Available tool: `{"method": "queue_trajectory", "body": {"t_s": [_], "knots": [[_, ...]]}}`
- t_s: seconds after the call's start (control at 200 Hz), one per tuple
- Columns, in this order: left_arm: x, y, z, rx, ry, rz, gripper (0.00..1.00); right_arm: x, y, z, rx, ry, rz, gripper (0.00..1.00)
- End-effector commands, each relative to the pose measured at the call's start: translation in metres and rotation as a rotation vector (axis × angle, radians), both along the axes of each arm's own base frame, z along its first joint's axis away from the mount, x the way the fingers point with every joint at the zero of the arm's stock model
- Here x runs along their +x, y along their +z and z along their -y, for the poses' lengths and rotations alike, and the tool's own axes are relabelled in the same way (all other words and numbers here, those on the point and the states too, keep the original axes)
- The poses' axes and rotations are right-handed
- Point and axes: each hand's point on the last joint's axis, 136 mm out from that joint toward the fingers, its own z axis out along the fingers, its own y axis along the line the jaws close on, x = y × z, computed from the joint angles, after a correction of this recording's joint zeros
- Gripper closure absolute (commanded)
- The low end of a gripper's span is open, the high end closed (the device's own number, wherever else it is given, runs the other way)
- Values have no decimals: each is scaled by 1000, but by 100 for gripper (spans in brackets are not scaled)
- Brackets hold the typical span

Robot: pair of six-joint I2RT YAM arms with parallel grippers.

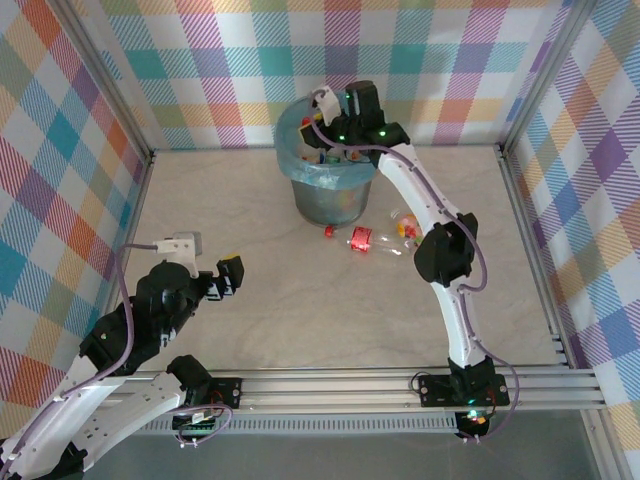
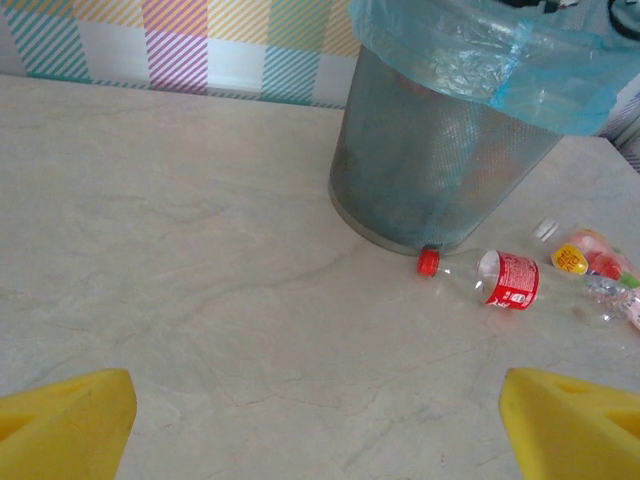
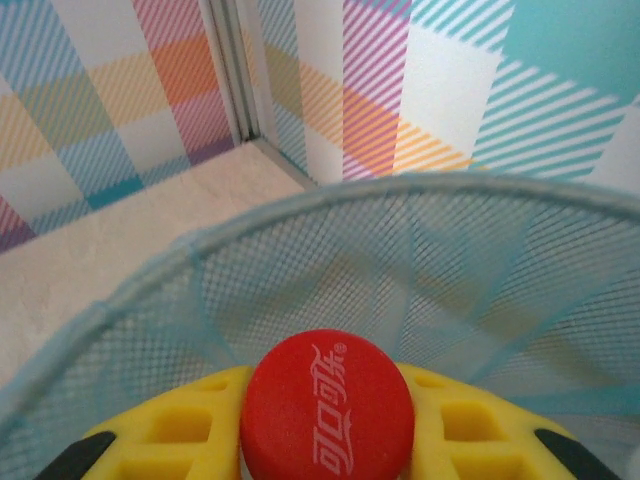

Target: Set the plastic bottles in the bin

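I will lower my right gripper slightly within the bin's opening, then release it.
The bin, grey mesh with a light-blue bag over its rim, stands at the back middle of the table. My right gripper hovers over its mouth, shut on a plastic bottle whose red cap sits between the yellow fingers, with the bin's rim just below. Coloured bottles lie inside the bin. A clear bottle with a red label lies on the table at the bin's foot, and a second bottle lies beside it. My left gripper stands open at the front left, nothing between its fingers.
In the left wrist view the bin is ahead, with the red-label bottle and a pink and yellow bottle to its right. Checked walls enclose the table on three sides. A metal rail runs along the front edge.
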Motion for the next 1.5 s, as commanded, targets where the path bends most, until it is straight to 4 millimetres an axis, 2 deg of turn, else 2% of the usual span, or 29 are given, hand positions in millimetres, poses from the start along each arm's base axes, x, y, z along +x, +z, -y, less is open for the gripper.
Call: {"method": "queue_trajectory", "body": {"t_s": [0.0,0.145,0.25,0.34,0.42,0.535,0.59,0.74,0.85,1.015,1.165,1.255,1.31,1.375,1.495], "knots": [[1,-1,-1,2,13,0,6,-3,-125,17,-207,-29,-254,72],[2,0,0,9,11,-2,6,3,-128,20,-163,-47,-286,71],[2,1,1,10,8,-3,6,4,-113,18,-122,-49,-285,67],[2,4,0,9,9,1,6,3,-80,14,-63,-40,-258,63],[2,6,0,9,8,6,6,2,-42,12,1,-43,-212,48],[2,12,1,0,5,16,6,0,14,14,96,-73,-150,31],[2,14,1,-3,3,19,6,-1,37,17,132,-91,-116,26],[1,19,1,-11,-4,23,7,-5,82,29,180,-144,-40,25],[-2,23,1,-1,-18,23,7,-10,103,41,189,-199,-16,25],[-1,22,10,50,-76,3,9,-29,136,53,225,-223,-5,24],[7,16,27,107,-136,-34,11,-47,155,65,230,-241,-4,24],[14,14,43,137,-200,-42,13,-60,156,77,217,-267,-29,24],[18,14,52,159,-234,-37,13,-68,151,86,207,-286,-59,25],[24,16,62,185,-269,-20,14,-78,135,102,194,-318,-116,25],[31,22,85,221,-359,17,14,-99,108,144,195,-410,-220,27]]}}
